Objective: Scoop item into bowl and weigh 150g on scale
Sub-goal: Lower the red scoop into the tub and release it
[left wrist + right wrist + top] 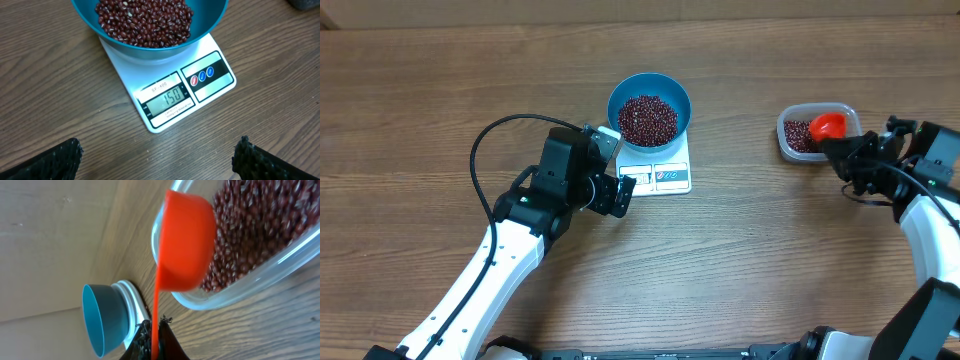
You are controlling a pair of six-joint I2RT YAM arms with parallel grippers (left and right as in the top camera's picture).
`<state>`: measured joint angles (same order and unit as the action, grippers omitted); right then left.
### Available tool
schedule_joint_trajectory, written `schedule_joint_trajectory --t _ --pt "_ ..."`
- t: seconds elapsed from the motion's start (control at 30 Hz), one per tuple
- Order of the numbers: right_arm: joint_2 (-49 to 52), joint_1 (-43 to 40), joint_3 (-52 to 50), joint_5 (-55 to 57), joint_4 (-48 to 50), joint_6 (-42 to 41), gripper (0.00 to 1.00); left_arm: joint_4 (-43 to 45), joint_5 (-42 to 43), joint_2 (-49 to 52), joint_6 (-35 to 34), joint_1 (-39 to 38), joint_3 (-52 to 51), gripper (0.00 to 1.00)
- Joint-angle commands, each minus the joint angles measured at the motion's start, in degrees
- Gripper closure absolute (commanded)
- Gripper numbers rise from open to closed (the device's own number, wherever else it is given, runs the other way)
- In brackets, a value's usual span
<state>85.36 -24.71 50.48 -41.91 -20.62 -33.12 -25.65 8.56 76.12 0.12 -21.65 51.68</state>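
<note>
The orange scoop in my right gripper should next go down onto the beans in the clear tub [815,131], and the gripper should then let go of it, because the scale [665,176] shows the asked weight.
The blue bowl [649,108] stands on the white scale [665,176], holding a heap of dark red-brown beans [648,119]. In the left wrist view the scale [170,90] display reads 150 under the bowl [150,30] of beans [144,21]. My left gripper [612,193] hovers open just left of the scale's front, its fingers [60,160] wide apart over bare wood. My right gripper [847,155] is shut on the thin handle of an orange scoop [828,126], whose cup [185,240] sits over the clear tub [815,131]. The bowl [102,320] shows far off.
The clear plastic tub [250,270] at the right holds more beans [255,230]. The wooden table's far edge runs along the top of the overhead view. A black cable [485,150] loops off my left arm.
</note>
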Motion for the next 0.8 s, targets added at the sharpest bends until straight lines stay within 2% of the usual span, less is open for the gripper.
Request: schedule_joint_trajectory --t 0.0,0.27,0.37,0.73,0.77 --pt "1.0 0.3 -0.7 -1.0 1.1 -3.0 0.96 0.2 -0.2 -1.1 -0.5 -0.1 -0.5 0.0" --pt "1.5 0.3 -0.7 1.6 2.2 -3.2 0.94 0.2 -0.2 -1.1 -0.5 -0.1 -0.5 0.0" --pt "1.5 0.4 -0.7 2.5 2.8 -6.1 0.93 0.2 -0.2 -1.1 -0.5 -0.1 -0.5 0.0" --pt "5.4 2.4 -0.7 3.3 6.1 -9.1 0.93 0.2 -0.2 -1.1 -0.5 -0.1 -0.5 0.0" --pt "5.6 3.3 -0.7 3.5 6.3 -9.1 0.9 0.2 -0.1 -1.1 -0.5 -0.1 -0.5 0.0"
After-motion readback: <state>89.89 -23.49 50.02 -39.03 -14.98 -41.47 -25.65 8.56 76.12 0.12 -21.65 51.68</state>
